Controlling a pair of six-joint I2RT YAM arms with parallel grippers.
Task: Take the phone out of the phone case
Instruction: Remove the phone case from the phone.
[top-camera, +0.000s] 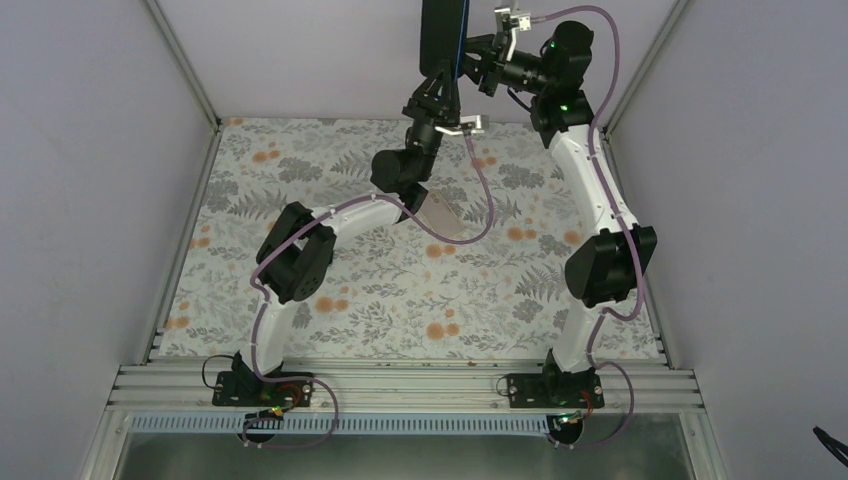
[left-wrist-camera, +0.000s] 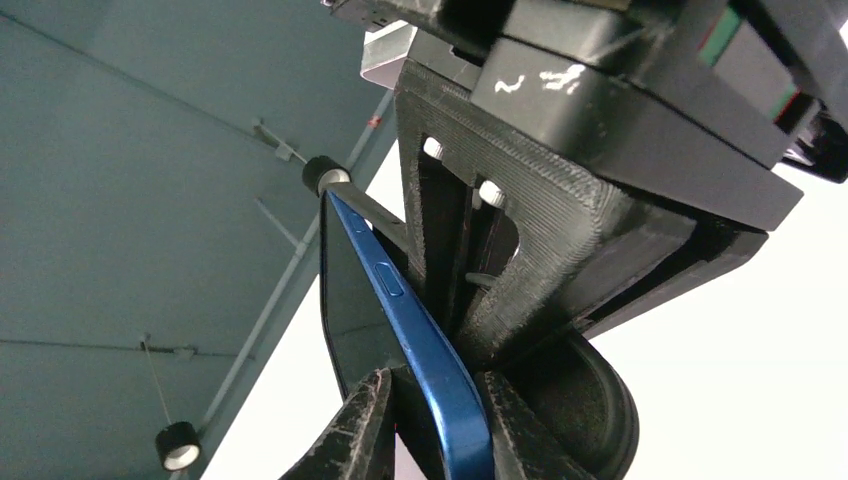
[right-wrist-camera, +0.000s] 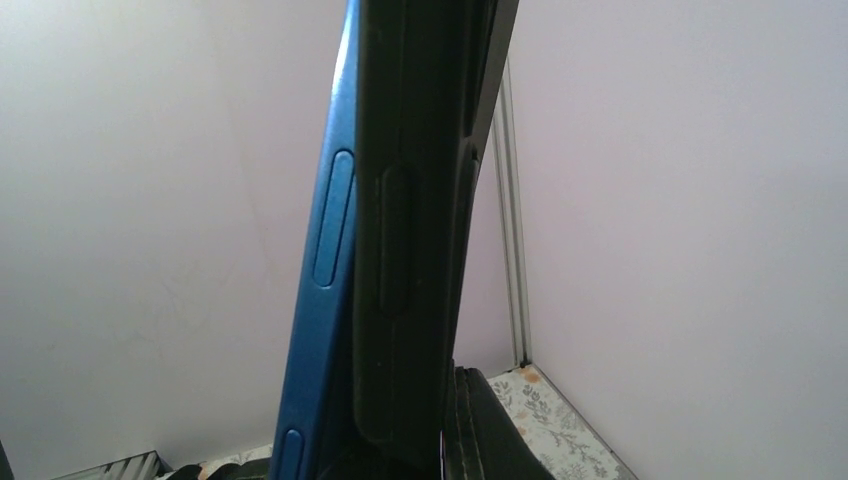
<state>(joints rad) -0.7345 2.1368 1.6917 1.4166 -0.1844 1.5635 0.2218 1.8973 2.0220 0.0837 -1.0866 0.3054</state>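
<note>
Clear cloth between orange flowers (top-camera: 545, 218) lies below, back and to the right in the top view, so my right gripper next needs to lower that way and release the case.
The phone (top-camera: 443, 35), dark with a blue rim, is held upright high above the back of the table. My left gripper (top-camera: 437, 82) grips its lower end from below; in the left wrist view (left-wrist-camera: 435, 440) both fingers pinch the blue rim (left-wrist-camera: 440, 370). My right gripper (top-camera: 480, 62) comes in from the right. In the right wrist view the black phone case (right-wrist-camera: 420, 200) stands beside the phone's blue edge (right-wrist-camera: 325, 290), peeled slightly away from it. One right finger (right-wrist-camera: 490, 435) presses the case's back; the other is hidden.
A floral cloth (top-camera: 400, 290) covers the table. A pale phone case (top-camera: 441, 215) lies on it under the left forearm. White enclosure walls (top-camera: 90, 180) stand on both sides and at the back, close to the raised grippers.
</note>
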